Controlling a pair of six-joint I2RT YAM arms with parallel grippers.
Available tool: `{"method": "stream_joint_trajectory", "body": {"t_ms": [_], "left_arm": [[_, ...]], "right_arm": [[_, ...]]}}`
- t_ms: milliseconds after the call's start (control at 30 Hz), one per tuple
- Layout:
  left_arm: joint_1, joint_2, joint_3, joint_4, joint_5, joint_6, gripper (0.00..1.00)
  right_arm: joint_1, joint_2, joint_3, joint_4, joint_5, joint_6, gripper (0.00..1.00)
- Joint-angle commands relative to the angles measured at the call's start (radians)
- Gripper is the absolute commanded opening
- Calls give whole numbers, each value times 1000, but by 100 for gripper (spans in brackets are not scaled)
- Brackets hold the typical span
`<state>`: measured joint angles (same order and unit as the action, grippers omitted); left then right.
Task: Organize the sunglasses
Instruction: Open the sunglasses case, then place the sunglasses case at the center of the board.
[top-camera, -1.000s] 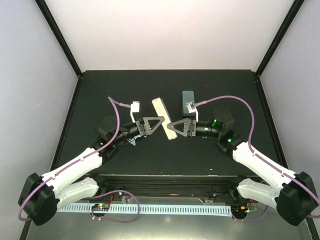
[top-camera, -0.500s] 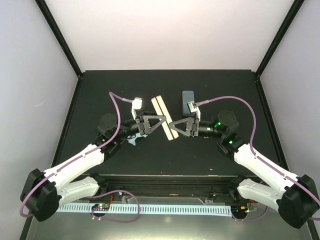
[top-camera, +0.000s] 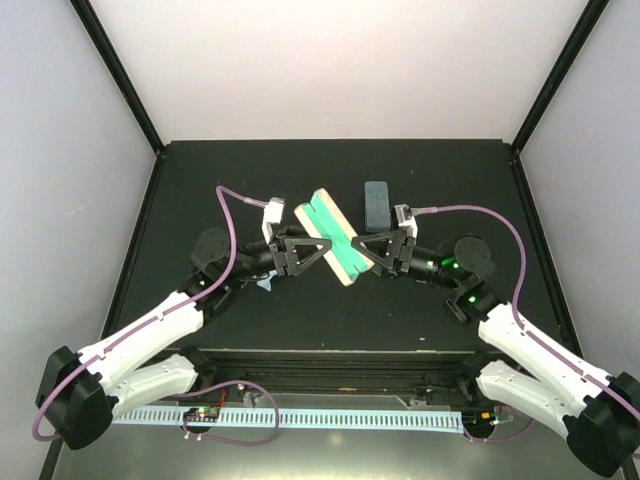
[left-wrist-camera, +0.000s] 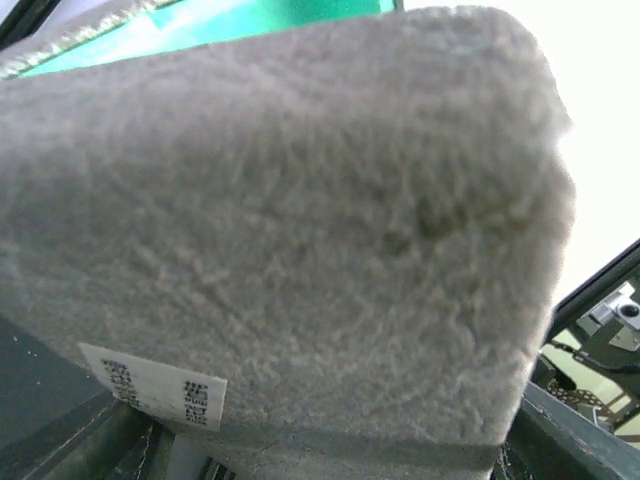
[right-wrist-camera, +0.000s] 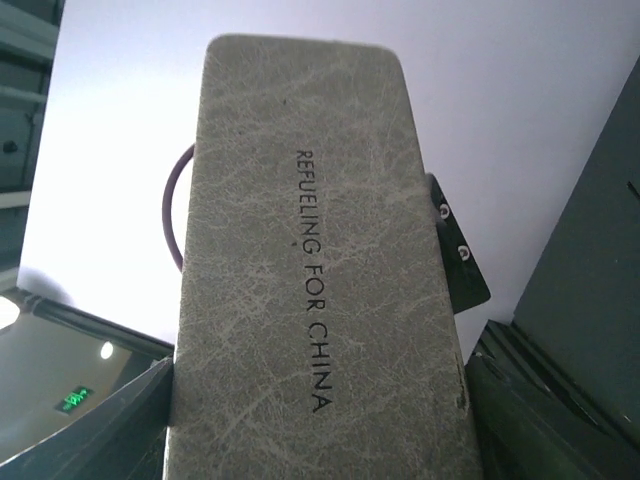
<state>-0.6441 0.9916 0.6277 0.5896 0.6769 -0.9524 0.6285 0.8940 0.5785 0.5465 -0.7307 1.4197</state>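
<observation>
I should lower my right gripper onto the bare tabletop between both arms next and let go of the beige case (top-camera: 332, 228), because the case is still held above the table.
The beige case (top-camera: 332, 228) is held up above the table between both arms, opened so its green lining faces up. My left gripper (top-camera: 316, 244) is shut on its left half, whose fuzzy grey side (left-wrist-camera: 300, 230) fills the left wrist view. My right gripper (top-camera: 364, 247) is shut on the right half; the shell printed "REFUELING FOR CHINA" (right-wrist-camera: 315, 270) sits between its fingers (right-wrist-camera: 150, 420). The sunglasses are out of view in every frame.
A blue-grey case (top-camera: 376, 202) lies on the black table (top-camera: 200, 190) just behind the right gripper. A corner of a light blue cloth (top-camera: 264, 284) shows under the left arm. Black frame posts stand at the table's back corners.
The beige case was closed and edge-on; now it stands open with the green lining showing. The left jaws have closed in onto it, and the right wrist has drawn back to the right.
</observation>
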Motion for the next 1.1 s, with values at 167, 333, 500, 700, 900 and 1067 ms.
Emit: {"method": "stream_joint_trajectory", "body": {"t_ms": [167,333,500,700,900,1067], "left_arm": [[25,-40,-8,-285,-235,241,76],[26,-68,-14,-319,-256,243,80],[27,-92,-13,-356,-286,251,87],[27,-141,-13,-534,-482,326,99],[38,-159,-18,-765,-666,396,99],[43,-174,-73,-746,-611,399,99]], "right_arm": [[-1,-113,44,85,120,108,28],[10,-98,51,26,130,87,22],[14,-93,68,-118,170,-14,22],[9,-30,77,-372,334,-291,24],[-21,137,43,-395,380,-474,26],[-85,346,-5,-226,310,-508,26]]}}
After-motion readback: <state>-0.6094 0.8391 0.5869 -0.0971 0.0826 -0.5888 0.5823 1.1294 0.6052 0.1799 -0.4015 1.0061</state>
